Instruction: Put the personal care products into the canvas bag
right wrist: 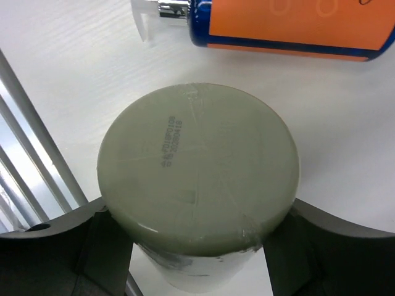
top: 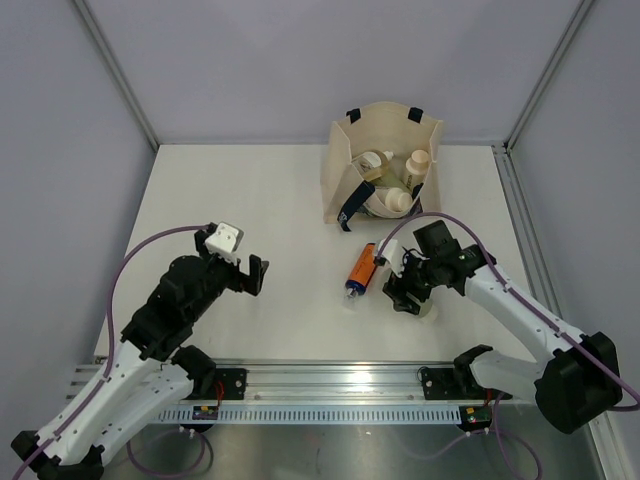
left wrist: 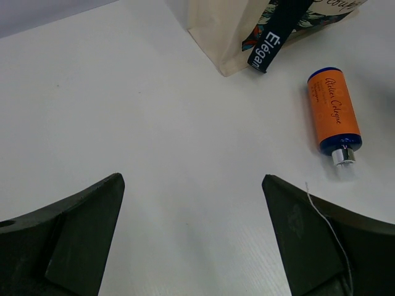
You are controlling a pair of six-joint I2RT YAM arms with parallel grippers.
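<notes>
The bag's sides rise above the table, so the robot's right gripper needs to move up and outward next, over the canvas bag's opening (top: 393, 176), to release the sage-green bottle.
My right gripper (top: 406, 293) is shut on a sage-green bottle (right wrist: 197, 172); the right wrist view shows its round base, facing up. The orange bottle (top: 361, 268) with blue ends lies on the table left of that gripper. It also shows in the left wrist view (left wrist: 333, 111) and the right wrist view (right wrist: 296, 24). The beige canvas bag (top: 343, 150) stands open at the back and holds several bottles (top: 398, 200). My left gripper (top: 255, 275) is open and empty, left of the orange bottle.
The bag's navy strap (left wrist: 271, 37) hangs down its front onto the table. A metal rail (top: 330, 380) runs along the near edge. Grey walls close the back and both sides.
</notes>
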